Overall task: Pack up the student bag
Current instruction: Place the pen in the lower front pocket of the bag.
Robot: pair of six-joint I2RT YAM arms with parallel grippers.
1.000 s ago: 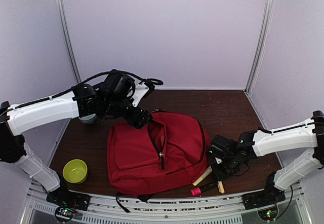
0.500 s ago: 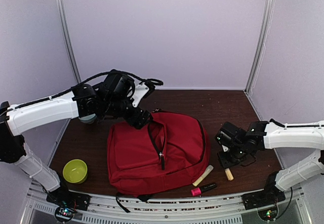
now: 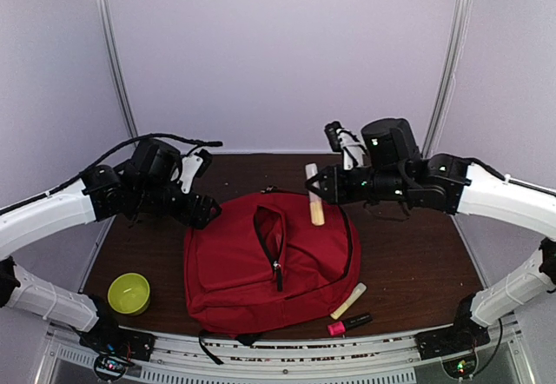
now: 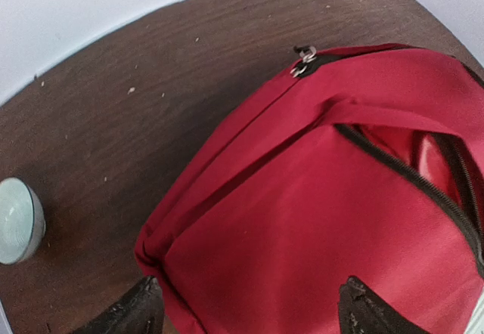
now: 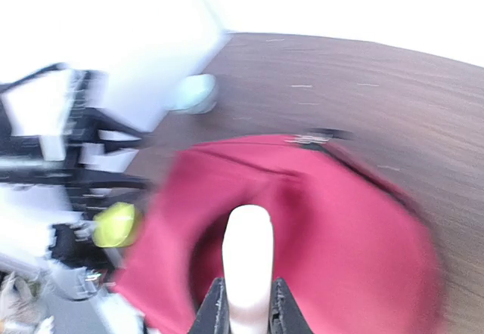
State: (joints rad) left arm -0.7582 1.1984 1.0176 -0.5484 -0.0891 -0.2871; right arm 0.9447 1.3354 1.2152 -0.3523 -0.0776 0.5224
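I need to move my right gripper across and down and let go of the stick inside the bag's opening [image 3: 271, 232] [image 5: 208, 251], which lies below, to the left in the top view.
The student bag [image 3: 287, 267] is a large red backpack lying flat mid-table, its main zip gaping open [image 3: 268, 228]. My right gripper [image 3: 321, 189] is shut on a cream stick [image 3: 314, 200] and holds it in the air over the bag's back edge. In the right wrist view the stick [image 5: 246, 255] juts out between my shut jaws [image 5: 246, 307] above the bag's dark opening [image 5: 208, 251], all blurred. My left gripper [image 3: 201, 211] is open and empty by the bag's back left corner. In the left wrist view the red fabric [image 4: 302, 221] lies below my spread gripper [image 4: 249, 319].
A second cream stick [image 3: 349, 301] and a pink-and-black marker [image 3: 348, 324] lie at the bag's front right. A yellow-green bowl [image 3: 129, 294] stands front left. A pale blue-green bowl [image 4: 15, 221] stands left of the bag. Walls close in the back and sides.
My right arm has lifted the cream stick from the front right of the table and swung it up over the bag's back edge. My left gripper has drawn back left from the bag's opening.
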